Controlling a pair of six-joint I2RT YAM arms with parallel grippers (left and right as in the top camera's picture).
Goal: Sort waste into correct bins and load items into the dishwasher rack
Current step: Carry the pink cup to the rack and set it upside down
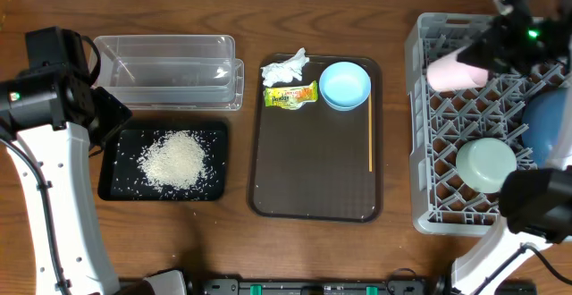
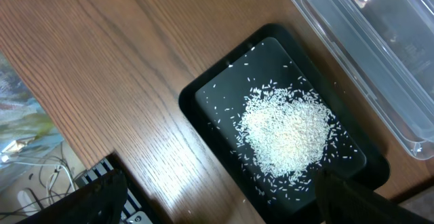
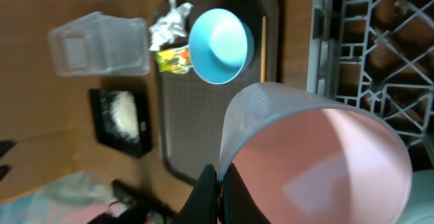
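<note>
The rack's pegs beside the mint-green bowl are empty, so my right gripper needs to pull the pink cup back and down onto the rack's wires there to let go of the cup's rim.
My right gripper is shut on the rim of the small pink cup and holds it over the back left of the grey dishwasher rack; the cup also shows in the overhead view. The mint-green bowl and dark blue bowl sit in the rack. The light blue bowl, crumpled tissue and snack wrapper lie on the brown tray. White rice lies in the black tray. My left gripper is open above that tray's corner. The clear tub holds nothing I can see.
A thin wooden stick lies along the brown tray's right side. The left arm stands left of the black tray. The right arm's elbow overlaps the rack's front right corner.
</note>
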